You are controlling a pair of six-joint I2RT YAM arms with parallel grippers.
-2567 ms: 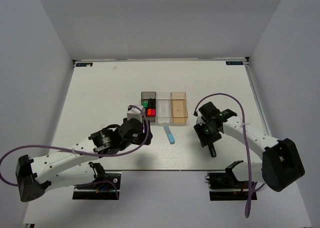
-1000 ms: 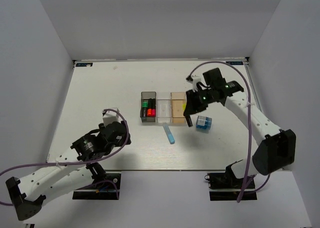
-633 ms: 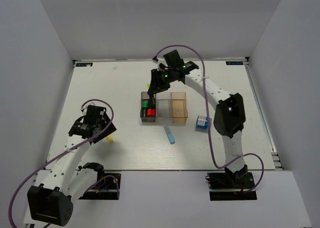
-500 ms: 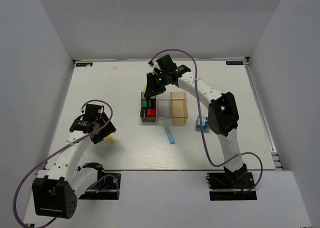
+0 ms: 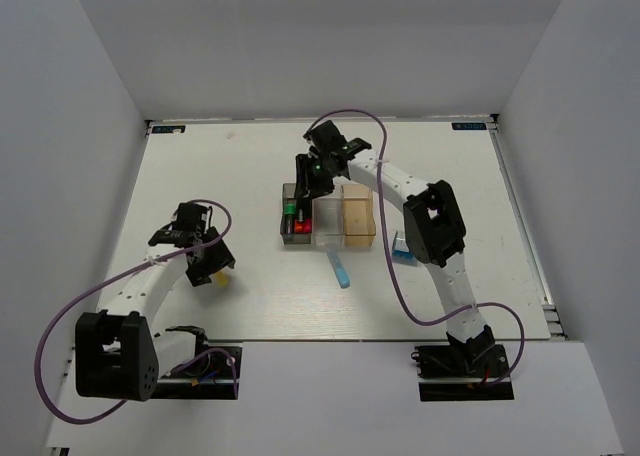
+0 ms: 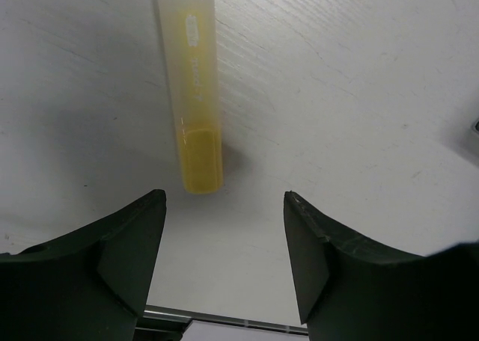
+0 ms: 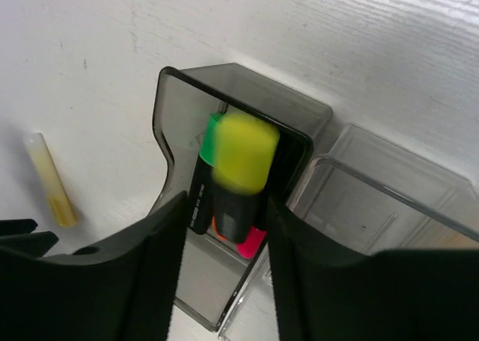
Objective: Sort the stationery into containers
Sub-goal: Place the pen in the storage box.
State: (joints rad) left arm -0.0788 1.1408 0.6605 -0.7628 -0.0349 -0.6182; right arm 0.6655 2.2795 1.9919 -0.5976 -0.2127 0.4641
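The pale yellow stick has its yellow end just ahead of my gripper's open fingers, so I need to lower my left gripper onto that end of the stick next.
My right gripper (image 5: pixel 306 186) hovers over the dark grey bin (image 5: pixel 286 238), the left one of three joined bins. In the right wrist view its jaws (image 7: pixel 224 200) stand wider than a yellow-capped highlighter (image 7: pixel 241 158), which is blurred between them above the grey bin (image 7: pixel 166 102). Green, orange and pink highlighter ends lie inside. My left gripper (image 5: pixel 205 266) is open and empty beside a pale yellow stick (image 5: pixel 222 274). In the left wrist view the stick (image 6: pixel 196 94) lies just ahead of the gripper (image 6: pixel 224 232). A light blue stick (image 5: pixel 339 268) lies in front of the bins.
The clear bin (image 5: pixel 327 238) and the orange-tan bin (image 5: pixel 358 238) sit right of the grey one. A small blue block (image 5: pixel 402 248) shows partly behind the right arm's forearm. The right arm arches across the table's right half. White walls enclose the table.
The right arm swung from the right side to above the grey bin with the yellow highlighter, which now looks loose. The left arm drew back left to the yellow stick.
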